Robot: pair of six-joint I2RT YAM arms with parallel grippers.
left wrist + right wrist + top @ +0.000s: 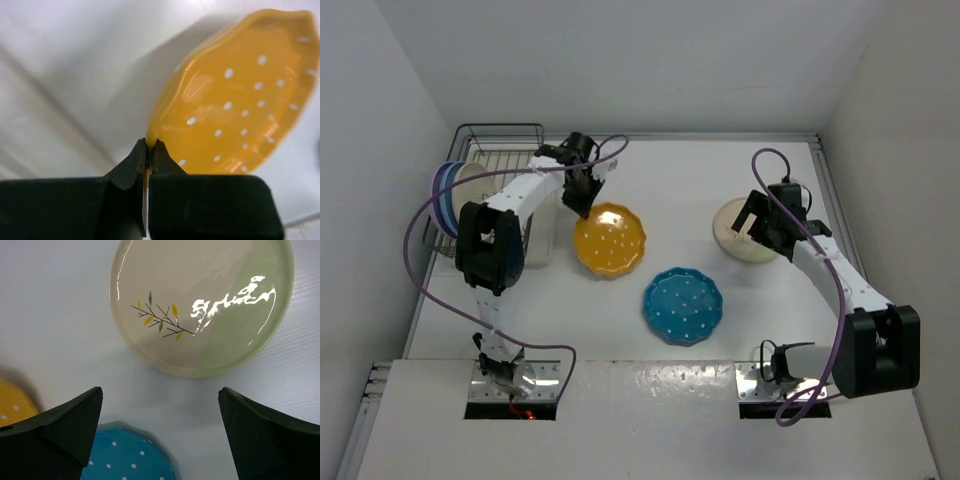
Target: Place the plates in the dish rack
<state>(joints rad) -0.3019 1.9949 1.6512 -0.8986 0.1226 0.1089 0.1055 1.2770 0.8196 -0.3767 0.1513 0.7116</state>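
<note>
Wires stand empty beside the rack's standing plates. My left gripper will lift the yellow plate (235, 100), move it to the left in the top view and lower it there.
The yellow white-dotted plate (610, 240) is held up off the table, and my left gripper (582, 206) is shut on its far left rim. In the left wrist view the black fingertips (149, 146) pinch the scalloped edge of the yellow plate (235, 100). The teal dotted plate (682, 305) lies flat in the middle. My right gripper (767, 226) hangs open over the near edge of the cream and green plate (738, 232), whose sprig mark shows on the cream plate (200, 300) in the right wrist view. The right gripper (160, 390) holds nothing. Light blue and lavender plates (445, 195) stand on edge in the dish rack (500, 140).
A pale flat tray (542, 238) lies beside the rack, under the left forearm. White walls close in the table at the back and both sides. In the right wrist view the teal plate (130, 455) and a bit of the yellow plate (12, 407) lie below the fingers.
</note>
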